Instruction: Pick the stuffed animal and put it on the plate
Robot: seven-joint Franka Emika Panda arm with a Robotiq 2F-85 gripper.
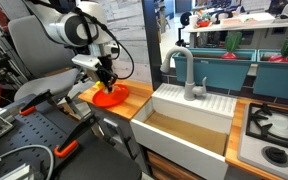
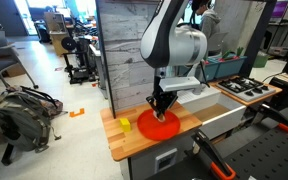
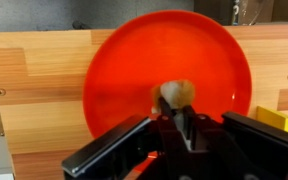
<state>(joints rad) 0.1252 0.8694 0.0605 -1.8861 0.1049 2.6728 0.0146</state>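
I should next lower my gripper a little and open its fingers to let go of the stuffed animal, already over the plate's middle (image 1: 110,97) (image 3: 167,78), just below my gripper.
The orange-red plate (image 3: 124,70) lies on the wooden counter and shows in both exterior views (image 1: 111,97) (image 2: 162,126). My gripper (image 3: 176,110) hangs just above the plate's middle, and shows in both exterior views (image 1: 106,82) (image 2: 160,108). In the wrist view its fingers are drawn together on the small cream-and-tan stuffed animal (image 3: 175,94). The toy sits at the fingertips over the plate's middle. I cannot tell whether it touches the plate. In both exterior views the toy shows at the gripper's fingertips.
A small yellow block (image 2: 125,124) lies on the counter beside the plate, also at the wrist view's edge (image 3: 287,119). A white sink (image 1: 184,125) with a faucet (image 1: 187,72) adjoins the counter; a stove (image 1: 274,130) lies beyond it. A backpack (image 2: 24,105) lies on the floor.
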